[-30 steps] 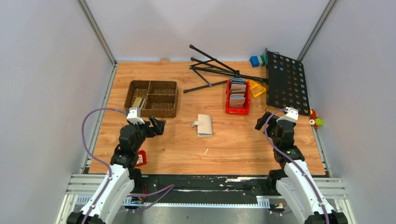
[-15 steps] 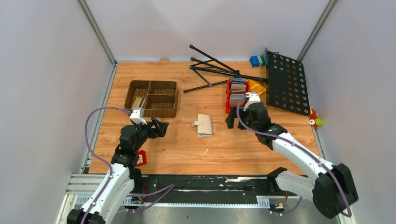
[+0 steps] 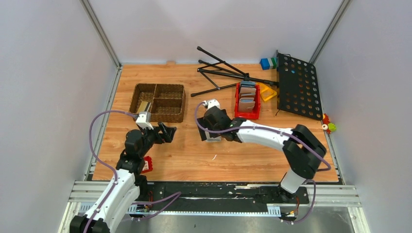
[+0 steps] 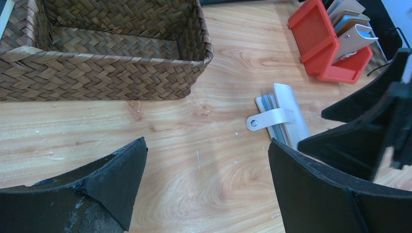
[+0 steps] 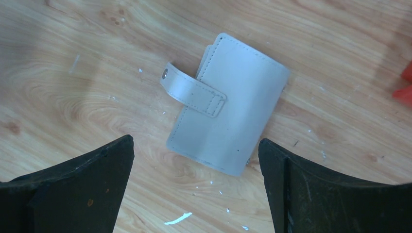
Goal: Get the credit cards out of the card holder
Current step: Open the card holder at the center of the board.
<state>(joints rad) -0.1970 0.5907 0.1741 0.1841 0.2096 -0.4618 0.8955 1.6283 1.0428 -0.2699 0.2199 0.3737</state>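
Note:
My right gripper moves down next, swings the flap toward the red bin, and closes on that strap, as the strap end (image 5: 173,81) juts past the closed flap.
The card holder (image 5: 233,116) is a beige folded wallet lying flat on the wooden table, its strap tab (image 5: 192,92) laid across the cover. In the left wrist view the card holder (image 4: 286,114) shows pale blue pocket edges. The credit cards are hidden inside it. My right gripper (image 5: 195,145) hovers open just above the holder's near edge, with nothing between its fingers. From above, the right gripper (image 3: 206,132) covers most of the card holder (image 3: 214,137). Left of the holder, my left gripper (image 3: 166,131) stands open and empty over bare wood (image 4: 208,145).
A brown woven basket (image 3: 158,86) with compartments stands at the back left, a flat tan piece (image 3: 142,106) in its left pocket. A red bin (image 3: 239,102) of other wallets, a folded black stand (image 3: 228,73) and a perforated black panel (image 3: 297,86) lie behind.
My right arm has swung left across the table from the right edge to just over the card holder. The left arm has barely shifted. Both grippers stay open.

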